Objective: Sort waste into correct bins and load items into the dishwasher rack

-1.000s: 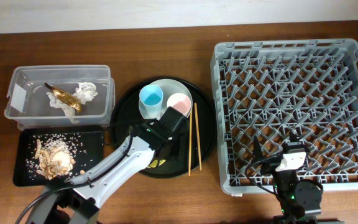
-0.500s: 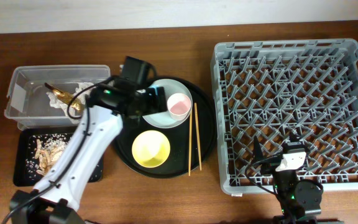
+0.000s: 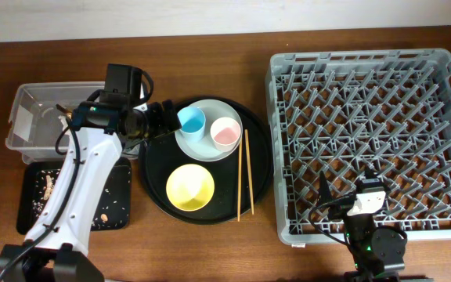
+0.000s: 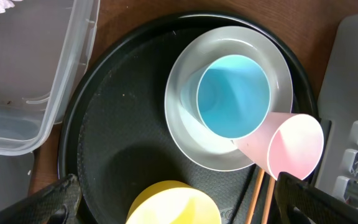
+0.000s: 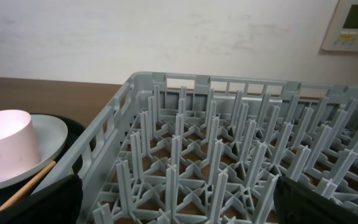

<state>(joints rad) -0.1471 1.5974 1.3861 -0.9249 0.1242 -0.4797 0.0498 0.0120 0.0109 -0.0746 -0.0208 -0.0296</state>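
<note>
My right gripper swings from the rack over the tray next, tilts its fingers down and lowers onto the chopstick nearer the yellow bowl, which lies flat.
On the round black tray (image 3: 153, 168) a yellow bowl (image 3: 190, 187) stands upright at the front. Behind it, a pale plate (image 3: 208, 150) carries a blue cup (image 3: 190, 121) and a pink cup (image 3: 225, 132). Two wooden chopsticks (image 3: 247, 172) lie along the tray's right side. My left gripper (image 3: 163, 119) is open and empty just left of the blue cup. From the left wrist I look down on the blue cup (image 4: 234, 94), pink cup (image 4: 294, 144) and yellow bowl (image 4: 173, 205). My right gripper (image 3: 347, 188) is open over the front of the grey rack (image 3: 275, 141).
The clear tub (image 3: 22, 110) stands at the left, partly covered by my left arm, with a bit of gold wrapper (image 3: 65, 117) showing. In front of it the shallow black tray (image 3: 116, 196) holds beige scraps (image 3: 49, 188). The rack's pegs (image 5: 216, 155) fill the right wrist view.
My left gripper has opened and swung up and left from the front of the round tray. The yellow bowl now stands uncovered there. The right arm has not moved.
</note>
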